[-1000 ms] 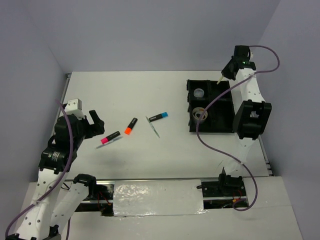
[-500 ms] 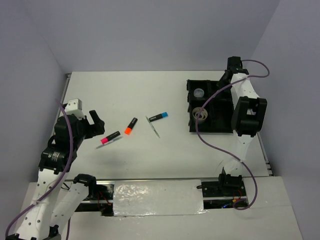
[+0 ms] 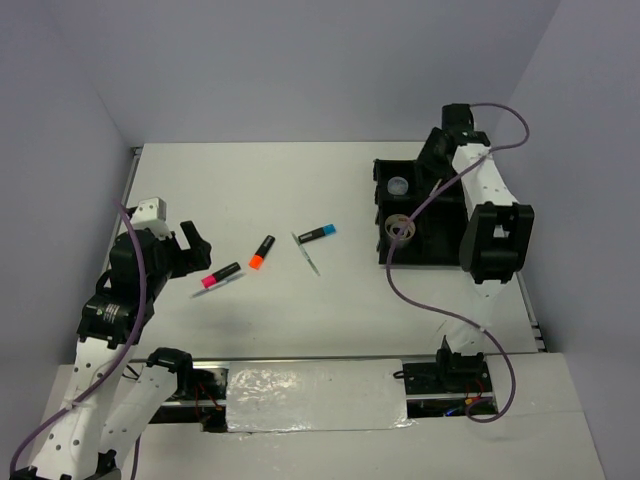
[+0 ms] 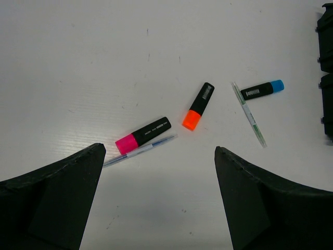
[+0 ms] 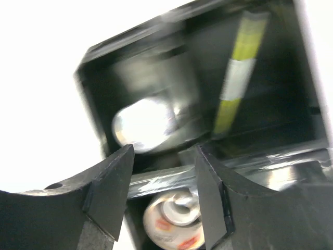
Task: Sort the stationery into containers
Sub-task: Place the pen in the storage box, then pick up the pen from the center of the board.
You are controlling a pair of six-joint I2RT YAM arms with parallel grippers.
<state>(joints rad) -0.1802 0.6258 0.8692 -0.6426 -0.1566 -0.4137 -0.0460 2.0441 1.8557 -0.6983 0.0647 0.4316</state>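
I should next swing my right gripper off the tray (image 3: 448, 248) and down onto the green stick's middle (image 3: 307, 256), because that is below the gripper, to its left in the top view.
The black four-compartment tray (image 3: 448, 248) sits at the right. Its compartments hold a clear pot (image 3: 398, 186), a silvery tape ring (image 3: 399, 228) and, in the right wrist view, a yellow-green stick (image 5: 237, 78) lying free. My right gripper (image 3: 437, 150) hovers over the tray's far end, open and holding nothing (image 5: 164, 151), above the pot (image 5: 143, 122) and the tape ring (image 5: 174, 224). On the table lie the pink marker (image 4: 143, 135), orange marker (image 4: 199, 105), blue marker (image 4: 261, 89) and two thin sticks (image 4: 250, 114) (image 4: 139, 151). My left gripper (image 4: 158, 156) is wide open just short of the pink marker.
Grey walls close the table in at the back and sides. The right arm's purple cable (image 3: 420, 300) loops across the table in front of the tray. A silver strip (image 3: 315, 395) runs along the near edge between the arm bases.
My right gripper has swung left over the tray's far end and opened, letting go of the pale stick it held. The left arm has not moved.
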